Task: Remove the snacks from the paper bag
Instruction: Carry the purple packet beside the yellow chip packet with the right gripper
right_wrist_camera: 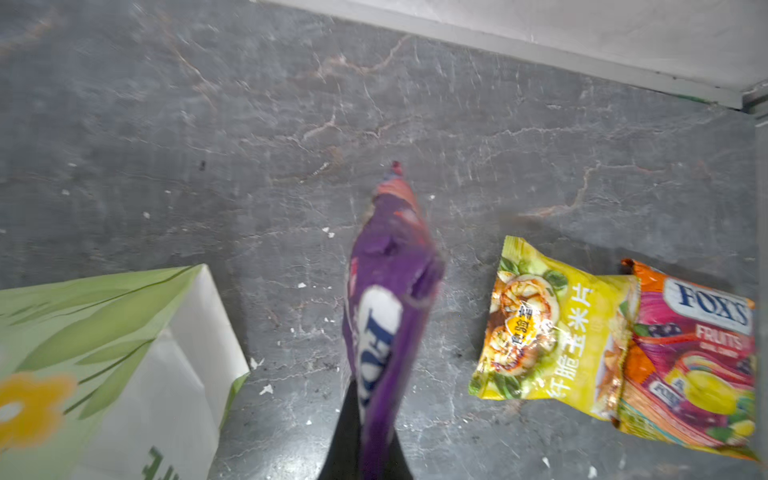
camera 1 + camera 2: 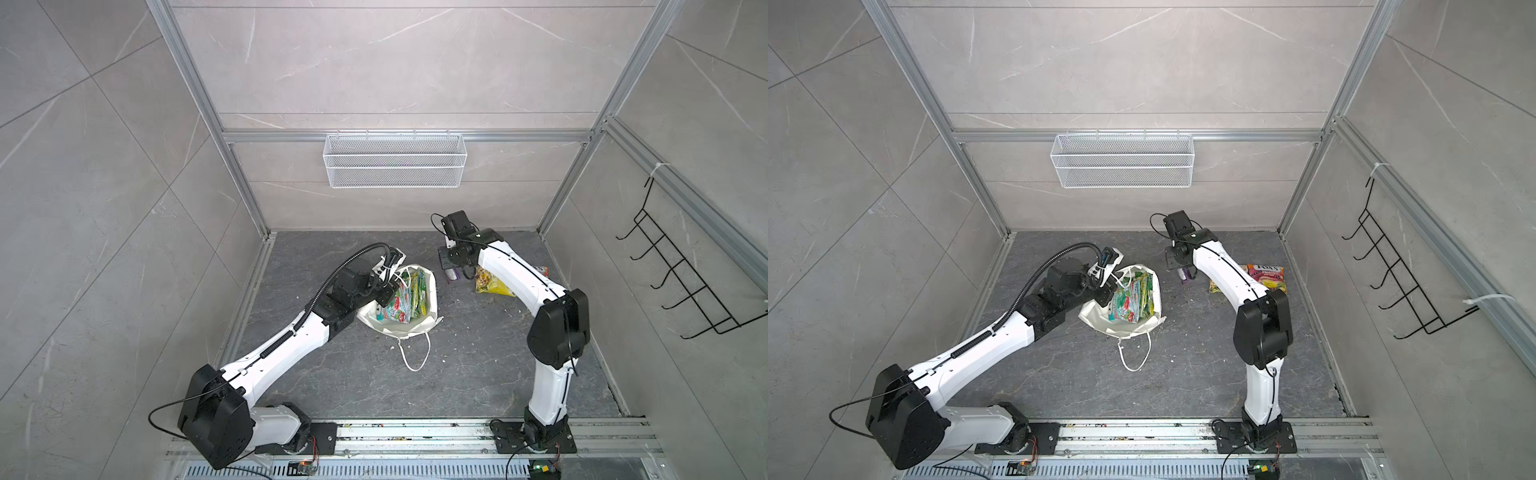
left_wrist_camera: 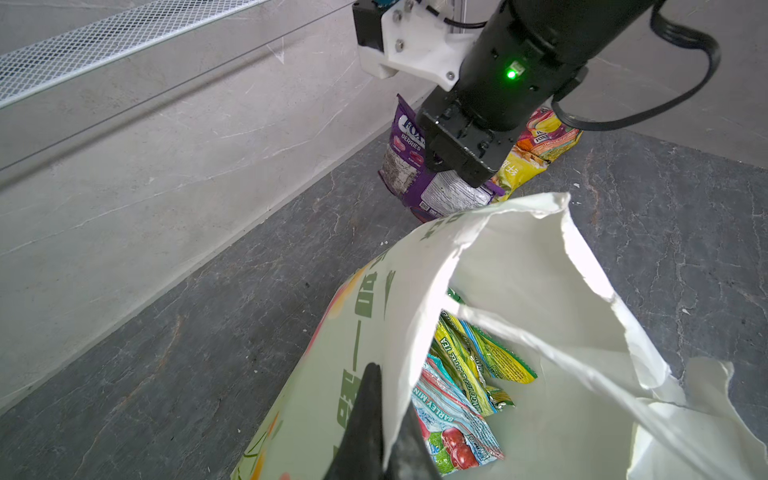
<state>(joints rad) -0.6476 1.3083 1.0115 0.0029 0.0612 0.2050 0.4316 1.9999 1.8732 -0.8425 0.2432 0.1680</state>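
Note:
I should lower my right gripper toward the bag (image 2: 430,309) next and release the purple packet on the empty bare floor between the bag and the yellow-green packet.
The white paper bag (image 2: 430,309) (image 2: 1152,299) stands open at the floor's middle. My left gripper (image 3: 388,395) (image 2: 390,291) is shut on its near wall (image 3: 415,332), one finger outside and one inside. Inside lie a teal-red packet (image 3: 453,424) (image 2: 397,307) and green-yellow packets (image 3: 478,353) (image 2: 417,295). To the bag's right, my right gripper (image 1: 374,399) (image 2: 451,266) is shut on a purple FOX'S packet (image 1: 386,291) (image 2: 1185,275), which hangs just above the floor. A yellow-green packet (image 1: 552,324) (image 2: 492,284) and a red-pink FOX'S packet (image 1: 690,365) (image 2: 1266,276) lie on the floor further right.
A white wire mesh basket (image 2: 395,160) hangs on the back wall. A black wire rack (image 2: 681,274) hangs on the right wall. One cord handle (image 2: 415,353) of the bag trails on the dark floor toward the front. Aluminium frame posts stand at the back corners.

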